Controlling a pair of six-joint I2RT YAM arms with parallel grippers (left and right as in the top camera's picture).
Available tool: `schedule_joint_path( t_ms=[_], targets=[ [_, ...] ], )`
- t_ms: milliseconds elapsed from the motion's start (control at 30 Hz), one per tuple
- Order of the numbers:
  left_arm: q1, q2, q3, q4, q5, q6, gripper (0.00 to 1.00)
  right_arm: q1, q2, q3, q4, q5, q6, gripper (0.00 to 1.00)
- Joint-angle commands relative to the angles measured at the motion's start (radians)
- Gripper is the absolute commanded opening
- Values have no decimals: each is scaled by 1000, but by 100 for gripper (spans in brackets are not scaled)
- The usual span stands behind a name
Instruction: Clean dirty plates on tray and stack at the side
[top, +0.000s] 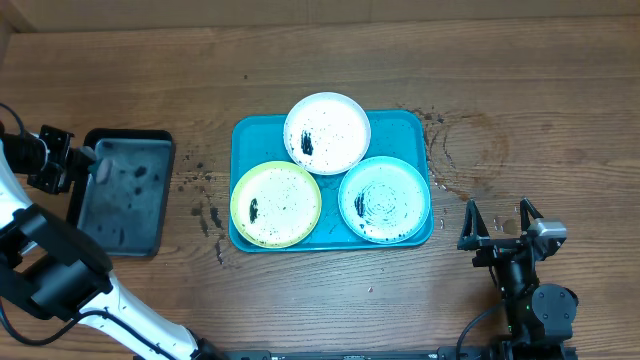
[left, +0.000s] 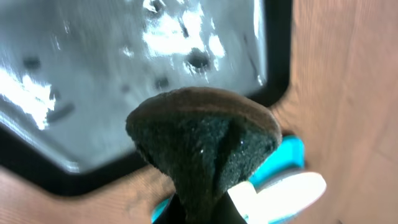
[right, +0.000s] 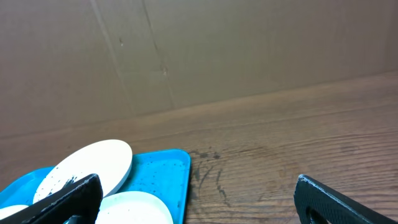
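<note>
I will lift my left gripper off the black tray, then lower the sponge (left: 205, 143) beside the yellow-green plate's dark smear.
Three speckled plates lie on the turquoise tray (top: 405, 128): a white plate (top: 327, 133) at the back, a yellow-green plate (top: 276, 204) front left, a teal-rimmed plate (top: 385, 199) front right. My left gripper (top: 88, 160) is far left, over the black tray, shut on a dark sponge (left: 205, 143); its jaws (left: 211, 211) clamp the sponge's lower end. My right gripper (top: 500, 225) is open and empty, right of the turquoise tray. The right wrist view shows the white plate (right: 87, 168), the teal-rimmed plate (right: 134, 208) and the tray's corner (right: 165, 171) between the spread fingers (right: 199, 205).
A smaller black rectangular tray (top: 125, 195) sits left of the turquoise tray; its wet, speckled floor (left: 124, 62) takes up the upper left of the left wrist view. Dark specks and smears mark the wood between the trays (top: 205, 205) and right of the turquoise tray (top: 445, 150).
</note>
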Motion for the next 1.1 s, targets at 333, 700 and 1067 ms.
schedule_joint_path(
  t_ms=[333, 700, 1067],
  targets=[
    [8, -46, 148, -171, -49, 98, 4, 5, -8, -10, 7, 6, -7, 100],
    [-369, -293, 201, -241, -88, 139, 4, 5, -8, -10, 7, 6, -7, 100],
    [-946, -291, -370, 77, -240, 158, 4, 5, -8, -10, 7, 6, -7, 100]
  ],
)
